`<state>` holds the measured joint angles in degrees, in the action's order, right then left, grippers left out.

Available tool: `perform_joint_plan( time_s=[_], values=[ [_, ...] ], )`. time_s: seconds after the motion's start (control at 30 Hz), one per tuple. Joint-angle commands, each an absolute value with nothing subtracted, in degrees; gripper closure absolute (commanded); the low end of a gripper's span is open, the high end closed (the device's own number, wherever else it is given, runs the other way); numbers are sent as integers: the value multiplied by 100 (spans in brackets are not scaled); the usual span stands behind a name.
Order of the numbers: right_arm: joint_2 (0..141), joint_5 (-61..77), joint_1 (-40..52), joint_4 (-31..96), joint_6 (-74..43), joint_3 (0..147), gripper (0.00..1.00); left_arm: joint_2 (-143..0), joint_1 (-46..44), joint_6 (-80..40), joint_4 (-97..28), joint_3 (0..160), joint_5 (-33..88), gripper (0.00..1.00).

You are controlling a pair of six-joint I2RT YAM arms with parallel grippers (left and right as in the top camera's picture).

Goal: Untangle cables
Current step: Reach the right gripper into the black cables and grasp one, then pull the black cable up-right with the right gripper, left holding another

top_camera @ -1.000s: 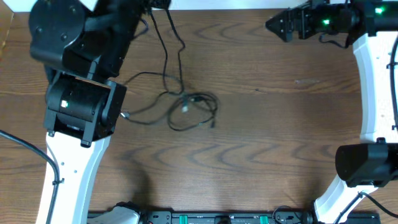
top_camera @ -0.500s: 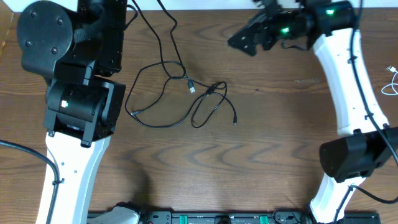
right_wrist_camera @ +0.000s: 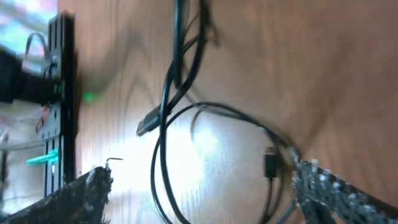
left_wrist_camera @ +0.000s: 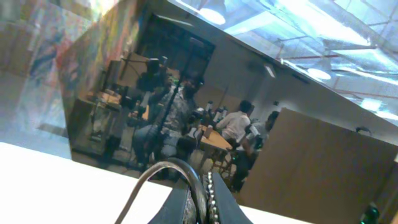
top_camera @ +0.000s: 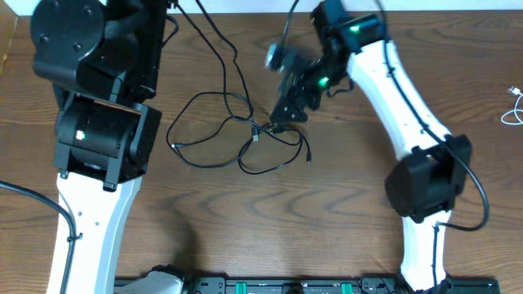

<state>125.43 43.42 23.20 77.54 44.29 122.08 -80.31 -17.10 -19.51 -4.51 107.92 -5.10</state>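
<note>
I will lower my open right gripper to its left in the overhead view, because the piece of black cable (top_camera: 253,123) (right_wrist_camera: 165,111) beside the plug crosses the loops below my gripper there.
The black cables (top_camera: 237,143) lie in loose tangled loops on the wooden table's middle, with one plug end (top_camera: 308,158) at the right. Two black strands run up to my left gripper (top_camera: 166,15) at the back edge. In the left wrist view this gripper (left_wrist_camera: 202,190) is shut on that black cable (left_wrist_camera: 186,171). My right gripper (top_camera: 283,117) hovers over the right side of the tangle. In the right wrist view it (right_wrist_camera: 199,190) is open wide, with cable loops (right_wrist_camera: 166,106) and small plugs (right_wrist_camera: 147,126) lying between its fingers. A white cable (top_camera: 513,106) lies apart at the far right edge.
The left arm's bulky black body (top_camera: 98,90) covers the table's left side. A black equipment rail (top_camera: 286,287) runs along the front edge and shows in the right wrist view (right_wrist_camera: 59,74). The left wrist camera faces the room, not the table.
My right arm has swung from the back right down and left to just above the tangle. The cable loops have shifted and spread on the table. The left arm has barely moved.
</note>
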Motion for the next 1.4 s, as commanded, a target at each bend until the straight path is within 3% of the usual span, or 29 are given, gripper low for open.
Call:
perform_joint_plan(
  time_s=[0.0,0.17,0.3,0.33,0.4,0.43,0.77,0.9,1.03,1.37],
  values=[
    [12877,4340,2532,7808,5087,12204,14,-8003,-1662,-1957,-388,10825,-585,92],
    [13393,4322,2676,7771,5083,12204,22,-8003,-1662,-1957,-386,10825,-585,92],
    [13513,4298,2670,7675,5004,12204,53,-8003,-1662,-1955,-392,10825,-585,92],
    [13463,4233,2646,7594,4845,12208,62,-8003,-1660,-1955,-410,10825,-585,92],
    [13362,4038,2565,7395,4423,12223,93,-8005,-1662,-1955,-475,10825,-585,92],
    [13301,3909,2497,7266,4145,12232,99,-8005,-1660,-1953,-537,10825,-587,92],
    [11795,2292,895,6149,1151,12291,99,-8005,-1566,-1734,-1199,10825,-1144,93],
    [11465,2110,301,6040,561,12291,99,-8005,-1378,-1551,-1199,10825,-1170,92],
    [11332,2512,-38,6110,572,12291,99,-8014,-1188,-1525,-1363,10825,-1553,92],
    [10353,4982,-110,6296,2008,12291,99,-8637,-895,-1500,-3002,10822,-1769,93]
  ],
)
